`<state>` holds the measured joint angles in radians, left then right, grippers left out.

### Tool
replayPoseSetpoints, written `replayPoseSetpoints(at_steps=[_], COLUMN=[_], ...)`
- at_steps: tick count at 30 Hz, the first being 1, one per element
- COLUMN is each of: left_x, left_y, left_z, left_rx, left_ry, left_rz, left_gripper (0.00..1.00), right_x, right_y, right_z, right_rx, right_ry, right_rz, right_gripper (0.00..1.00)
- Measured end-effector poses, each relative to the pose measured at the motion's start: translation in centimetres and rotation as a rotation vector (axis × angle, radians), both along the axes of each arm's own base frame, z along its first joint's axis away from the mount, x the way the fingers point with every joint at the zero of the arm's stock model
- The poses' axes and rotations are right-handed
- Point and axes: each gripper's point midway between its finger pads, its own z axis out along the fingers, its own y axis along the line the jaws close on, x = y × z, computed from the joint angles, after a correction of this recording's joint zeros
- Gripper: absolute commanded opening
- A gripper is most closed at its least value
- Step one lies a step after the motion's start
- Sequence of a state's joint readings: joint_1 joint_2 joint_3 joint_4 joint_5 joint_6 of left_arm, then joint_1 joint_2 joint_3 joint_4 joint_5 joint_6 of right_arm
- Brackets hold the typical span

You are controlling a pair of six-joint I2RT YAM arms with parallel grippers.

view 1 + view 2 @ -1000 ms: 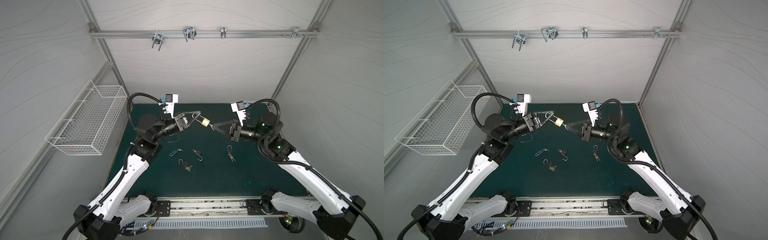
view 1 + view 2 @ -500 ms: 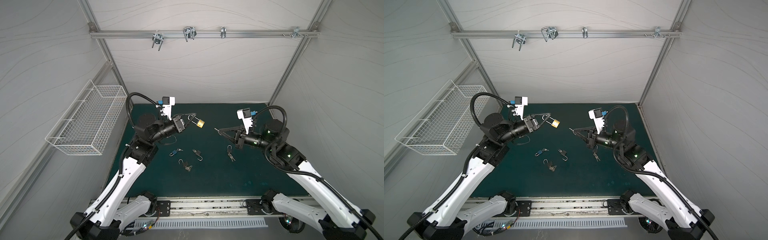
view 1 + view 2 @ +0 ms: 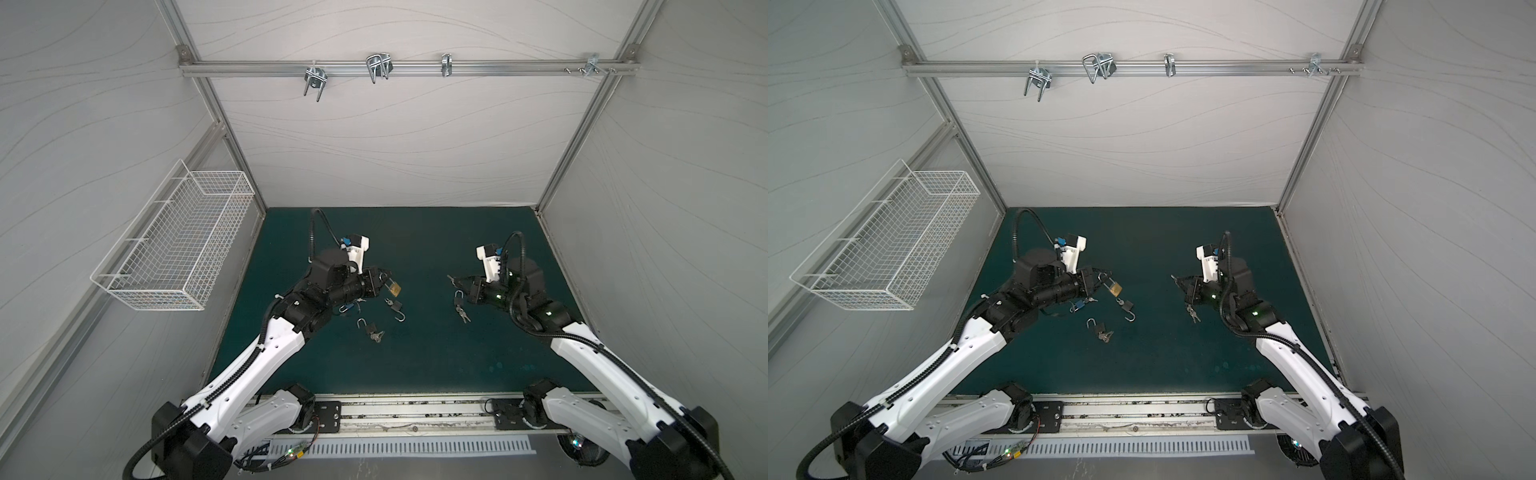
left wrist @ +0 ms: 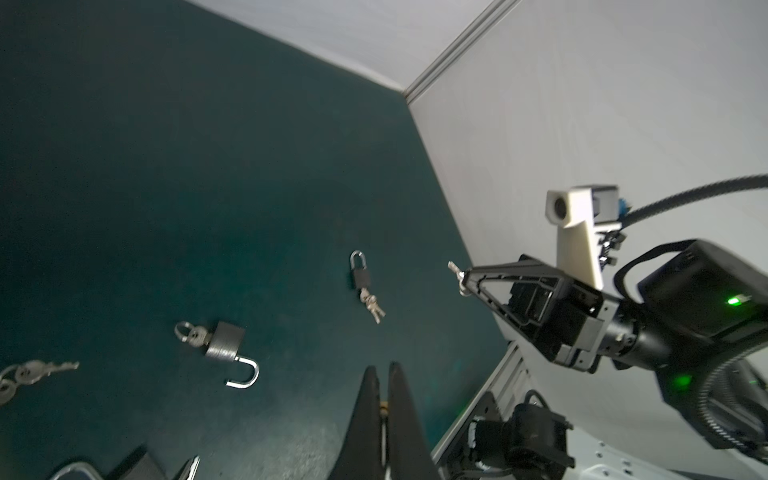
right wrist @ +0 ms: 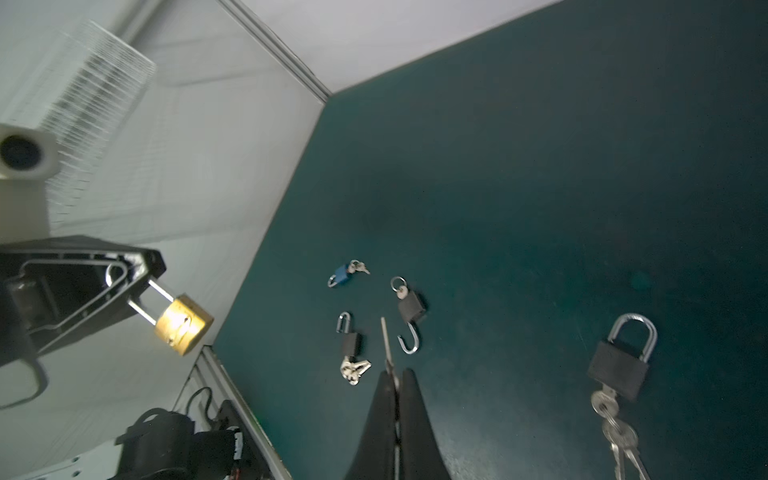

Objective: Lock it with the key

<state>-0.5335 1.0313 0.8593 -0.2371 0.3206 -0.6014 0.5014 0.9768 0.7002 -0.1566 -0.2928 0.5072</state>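
Both shackle legs sit in the brass padlock's body. The key goes down in my right gripper to the bare mat (image 5: pixel 552 412) beside the black padlock next and is released.
A brass padlock (image 3: pixel 395 289) (image 3: pixel 1116 288) hangs by its shackle from my left gripper (image 3: pixel 381 277) (image 3: pixel 1103 277), which is shut on the shackle. The right wrist view shows the padlock (image 5: pixel 183 324) below those fingers, with both shackle legs in the body. In the left wrist view my left gripper (image 4: pixel 383 368) hides almost all of it. My right gripper (image 3: pixel 456 282) (image 3: pixel 1178 281) (image 5: pixel 397 374) is shut on a small silver key (image 5: pixel 386 340) (image 4: pixel 455 270), whose blade sticks out past the tips. Key and padlock are well apart.
On the green mat (image 3: pixel 415 365) lie a black padlock with keys (image 3: pixel 458 300) (image 5: pixel 619 365) under my right gripper, two open-shackle padlocks (image 3: pixel 397 308) (image 3: pixel 370 326) and a blue padlock (image 3: pixel 347 308) near my left arm. A wire basket (image 3: pixel 174 249) hangs on the left wall.
Both arms have drawn apart and dropped lower. The key tip was at the padlock a second ago; now a wide gap separates them. Both grips are unchanged.
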Motion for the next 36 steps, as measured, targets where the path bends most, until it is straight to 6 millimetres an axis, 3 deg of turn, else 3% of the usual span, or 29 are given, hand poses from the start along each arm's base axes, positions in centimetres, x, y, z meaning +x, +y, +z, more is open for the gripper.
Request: replayPoseSetpoints(at_steps=[3,6,13,26,36], left_x=[-0.4,-0.3,0.3,0.4,0.3], left_y=[-0.1,0.2,0.2,-0.8,-0.9], left_z=[-3.9,-6.3,-6.8,-6.7,-6.7], left_rx=[0.054,0.091,0.099,0.053,0.046], left_ry=[0.076,0.120,0.122,0.139,0.145], left_rz=[0.001,0.017,0.031,0.009,0.001], left_gripper=[0.00,0.00,0.00,0.00,0.00], right_x=[-1.1,-2.6,-3.8,-1.3,-0.3], right_y=[1.1,1.7,0.5,-0.2,-0.7], right_z=[-3.1,-6.9,-13.4,-16.6,-17.2], right_rx=[-0.059,-0.135,-0.245,-0.217,-0.207], right_ry=[0.064,0.133,0.300,0.393,0.396], right_rz=[0.018,0.028,-0.030,-0.107,-0.136], right_gripper=[0.00,0.00,0.00,0.00,0.00])
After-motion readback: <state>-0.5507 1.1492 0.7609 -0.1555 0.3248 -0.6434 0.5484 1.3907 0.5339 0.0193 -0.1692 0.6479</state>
